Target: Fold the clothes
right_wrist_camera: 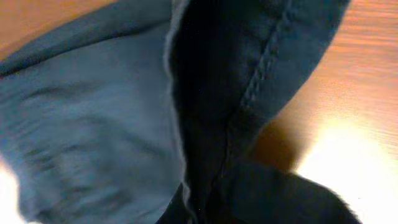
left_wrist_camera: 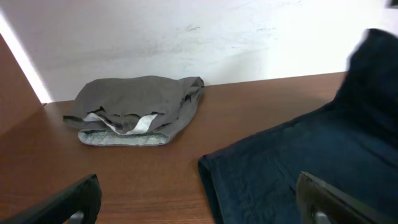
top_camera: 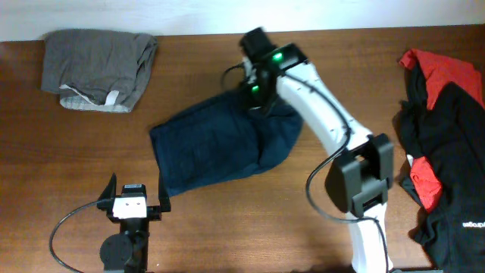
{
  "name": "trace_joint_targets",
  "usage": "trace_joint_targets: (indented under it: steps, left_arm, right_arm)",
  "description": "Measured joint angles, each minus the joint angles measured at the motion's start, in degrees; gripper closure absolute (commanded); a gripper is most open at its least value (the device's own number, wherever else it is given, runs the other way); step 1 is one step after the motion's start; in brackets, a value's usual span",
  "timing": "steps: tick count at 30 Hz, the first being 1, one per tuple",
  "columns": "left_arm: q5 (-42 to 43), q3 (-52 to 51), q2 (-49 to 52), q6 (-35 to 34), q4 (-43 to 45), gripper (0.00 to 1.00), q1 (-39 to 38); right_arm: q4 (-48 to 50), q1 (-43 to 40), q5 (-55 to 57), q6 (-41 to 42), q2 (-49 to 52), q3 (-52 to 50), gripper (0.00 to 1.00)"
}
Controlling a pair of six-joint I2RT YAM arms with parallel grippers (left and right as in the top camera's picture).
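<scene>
Next, the right gripper pulls the garment's corner toward the red-and-black heap to stretch the garment out, then opens, because the garment's lifted end still curls over itself.
The navy blue garment (top_camera: 212,148) lies spread in the middle of the table, and its far right corner is lifted. My right gripper (top_camera: 254,89) is shut on that lifted corner. In the right wrist view the navy cloth (right_wrist_camera: 93,112) covers most of the frame, with a seam running down it, and hides most of the fingers. My left gripper (top_camera: 136,205) is open and empty near the front edge, just left of the garment's near corner. In the left wrist view its fingers (left_wrist_camera: 199,208) straddle the navy garment's edge (left_wrist_camera: 298,155).
A folded grey garment (top_camera: 98,57) lies at the back left and also shows in the left wrist view (left_wrist_camera: 134,106). A heap of red-and-black clothes (top_camera: 443,129) lies at the right edge. A white wall runs behind the table's far edge.
</scene>
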Motion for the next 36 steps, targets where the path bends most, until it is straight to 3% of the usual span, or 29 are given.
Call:
trace_joint_targets:
  steps: [12,13,16,20,29,36]
  left_arm:
    - [0.0,0.0,0.0,0.0,0.0,0.01,0.0]
    - [0.0,0.0,0.0,0.0,0.0,0.01,0.0]
    - [0.0,0.0,0.0,0.0,0.0,0.01,0.0]
    - [0.0,0.0,0.0,0.0,0.0,0.01,0.0]
    - [0.0,0.0,0.0,0.0,0.0,0.01,0.0]
    - [0.0,0.0,0.0,0.0,0.0,0.01,0.0]
  right_arm:
    - [-5.7,-17.4,7.1,-0.5,0.0,0.0,0.95]
    - [-6.1,-18.1,8.0,-0.5,0.0,0.0,0.88]
    - [-6.8,-19.6,9.6,-0.6,0.0,-0.4,0.43]
    - [-7.8,-21.2,10.6,-1.2,0.0,-2.3,0.27]
    - [-6.5,-21.9,11.3,-1.2,0.0,-5.9,0.01]
    - [1.3,-21.9,8.4,0.9,0.0,-6.0,0.01]
